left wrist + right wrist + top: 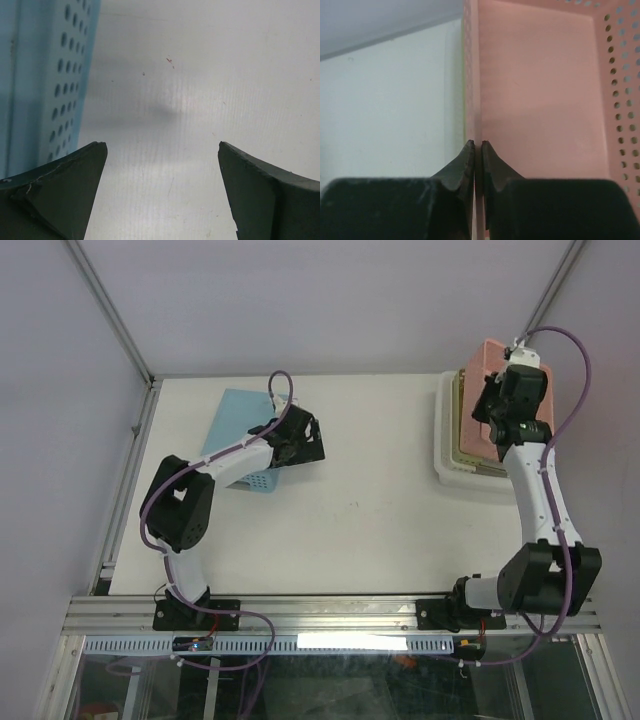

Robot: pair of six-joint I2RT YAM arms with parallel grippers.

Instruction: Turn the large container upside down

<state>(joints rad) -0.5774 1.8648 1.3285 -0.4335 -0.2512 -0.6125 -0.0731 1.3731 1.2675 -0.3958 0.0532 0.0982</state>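
Note:
The clear white table is below my right gripper, to its left in the top view, so my right gripper will carry the pink basket down, tip it over and release it.
A stack of containers stands at the right: a large white one at the bottom, an olive one inside it, and a pink perforated basket tilted up above them. My right gripper is shut on the pink basket's side wall; its jaws pinch the thin wall between them, and the basket's inside lies to the right. My left gripper is open and empty just above the table, right of a light blue perforated basket.
The blue basket's perforated wall is close to my left finger. The white table runs between the two arms. A metal frame post stands at the back left.

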